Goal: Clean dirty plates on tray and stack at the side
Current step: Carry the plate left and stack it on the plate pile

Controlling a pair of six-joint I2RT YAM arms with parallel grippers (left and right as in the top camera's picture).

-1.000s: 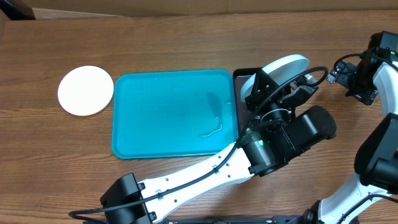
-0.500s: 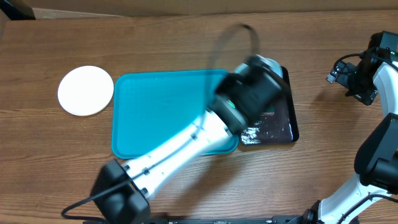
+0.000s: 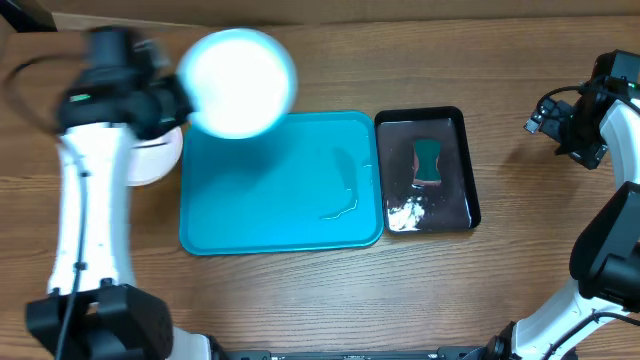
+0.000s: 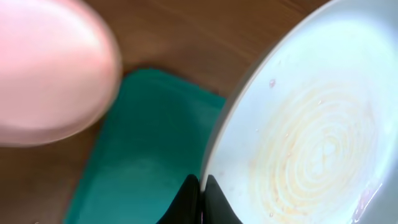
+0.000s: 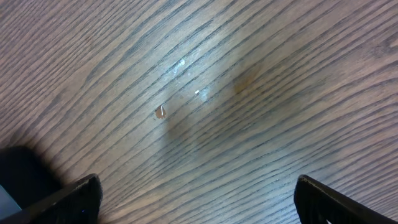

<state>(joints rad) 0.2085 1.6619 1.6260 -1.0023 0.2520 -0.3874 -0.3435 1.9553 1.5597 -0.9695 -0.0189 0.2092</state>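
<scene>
My left gripper holds its plate and next needs to go left in the overhead view and down to release it onto the pink plate [image 3: 155, 162] [image 4: 53, 70], because that lies beside the tray.
My left gripper [image 3: 176, 100] is shut on the rim of the light blue plate [image 3: 240, 82] and holds it in the air over the far left corner of the turquoise tray [image 3: 270, 215]. In the left wrist view the fingers [image 4: 202, 190] pinch the plate's edge, and the plate [image 4: 311, 137] shows faint pale swirl marks. The pink plate [image 3: 155, 162] lies on the table left of the tray, partly hidden by my left arm; it is blurred in the left wrist view [image 4: 50, 68]. No yellow-green plate is in view. My right gripper [image 5: 199, 193] is open and empty over bare wood at the far right.
A glossy black tray [image 3: 460, 125] stands right of the turquoise tray, holding a green sponge [image 3: 428, 162] and white foam [image 3: 405, 212]. A streak of water [image 3: 340, 208] lies on the turquoise tray. My right arm [image 3: 590, 130] stands at the table's right edge.
My left arm has swung from over the black tray leftward across the turquoise tray, carrying the light blue plate to the far left corner. The right arm has not moved.
</scene>
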